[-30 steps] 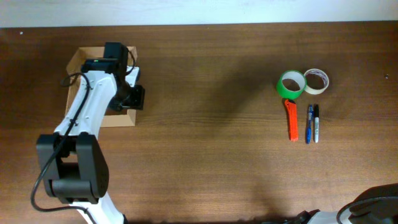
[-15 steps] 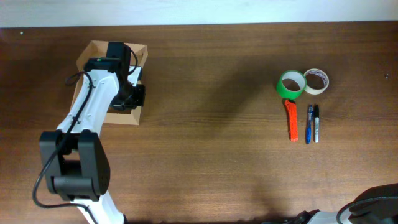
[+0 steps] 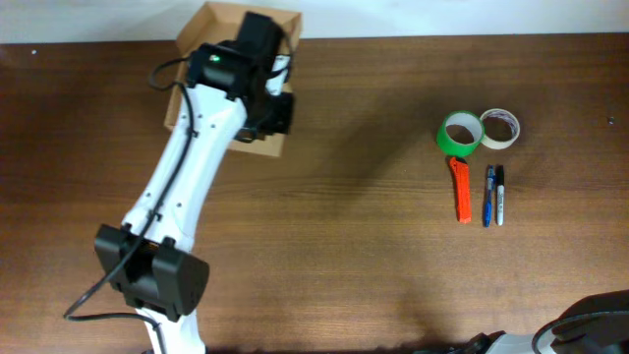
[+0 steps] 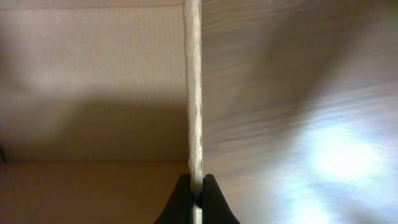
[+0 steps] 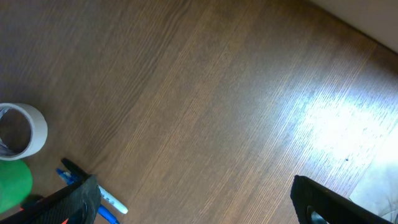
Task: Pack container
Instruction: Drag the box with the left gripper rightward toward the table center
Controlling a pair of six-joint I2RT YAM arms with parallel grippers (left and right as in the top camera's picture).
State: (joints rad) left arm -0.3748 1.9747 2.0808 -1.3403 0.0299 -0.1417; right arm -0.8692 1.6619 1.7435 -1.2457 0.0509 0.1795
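Note:
Bare table (image 3: 364, 127) (image 4: 295, 116) lies between the box and the orange cutter and tape rolls. My left gripper will pull the box's side toward them and slightly back, then open.
The container (image 3: 224, 22), a tan cardboard box, lies at the table's far left edge, mostly covered by my left arm. My left gripper (image 3: 279, 110) is at the box's right wall. In the left wrist view the jaws are shut on the thin top edge of that wall (image 4: 194, 93), with the box's inside to the left and the wood table to the right. My right gripper (image 5: 199, 205) is open above bare table, with nothing between its fingers (image 5: 78, 199).
At the right of the table lie a green tape roll (image 3: 460, 133), a white tape roll (image 3: 499, 128), an orange cutter (image 3: 460, 189), a blue pen (image 3: 488, 195) and a black marker (image 3: 499, 194). The right arm's base (image 3: 595, 329) is at the near right corner.
My left gripper has shut on the container's wall and carried the box to the right and toward the far edge. The right gripper and the items on the right have not moved.

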